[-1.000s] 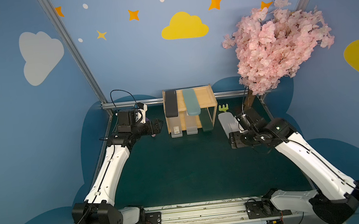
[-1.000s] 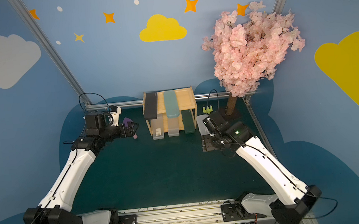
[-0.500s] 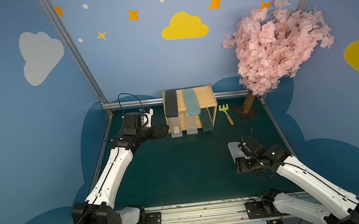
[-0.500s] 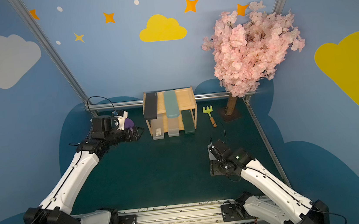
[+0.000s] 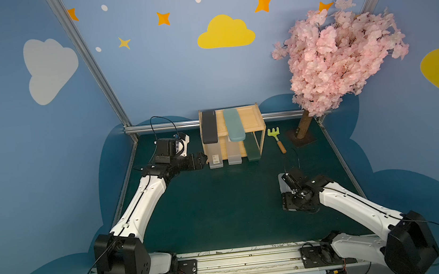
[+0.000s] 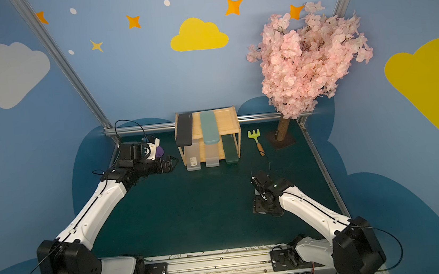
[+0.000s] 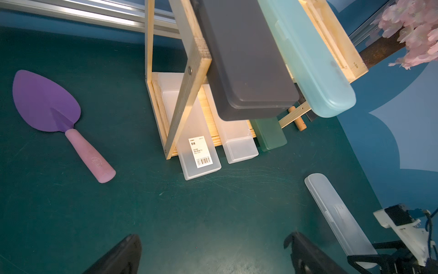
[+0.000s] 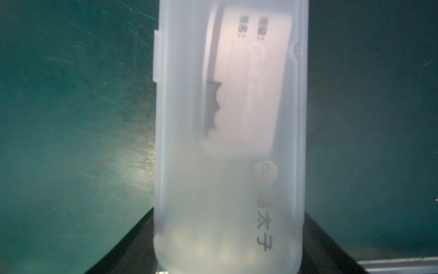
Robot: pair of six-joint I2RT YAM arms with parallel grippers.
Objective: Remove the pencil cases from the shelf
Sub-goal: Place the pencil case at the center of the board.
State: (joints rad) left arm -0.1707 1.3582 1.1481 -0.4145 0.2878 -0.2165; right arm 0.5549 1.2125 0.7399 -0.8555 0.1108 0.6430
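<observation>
I should next use my right gripper to lower the clear round-ended case onto bare mat (image 5: pixel 277 199) just below the gripper, well away from the shelf (image 5: pixel 251 116), and then open to let it go.
The light-wood shelf (image 5: pixel 251 116) (image 6: pixel 226 120) stands at the back of the mat. A black pencil case (image 5: pixel 209 126) (image 7: pixel 244 59) and a teal one (image 5: pixel 234 126) (image 7: pixel 312 59) lie across its top and overhang the front. On the lower tier lie two frosted grey cases (image 5: pixel 215 160) (image 7: pixel 201 151) (image 7: pixel 239 147) and a dark green one (image 5: pixel 251 151). My left gripper (image 5: pixel 201 160) (image 7: pixel 213 239) is open beside the shelf's lower left corner and holds nothing. My right gripper (image 5: pixel 290 184) (image 8: pixel 228 249) is shut on the clear round-ended case (image 7: pixel 336 213) (image 8: pixel 227 142), low at the mat on the right.
A purple toy trowel (image 7: pixel 47 104) (image 6: pixel 160 151) lies left of the shelf, behind my left wrist. To the shelf's right lies a green toy rake (image 5: pixel 275 134). A pink blossom tree (image 5: pixel 337 53) stands on a base (image 5: pixel 300 140) at the back right corner.
My right arm carried the clear case from beside the shelf forward and down to the right side of the mat. My left gripper moved right, up to the shelf's lower corner.
</observation>
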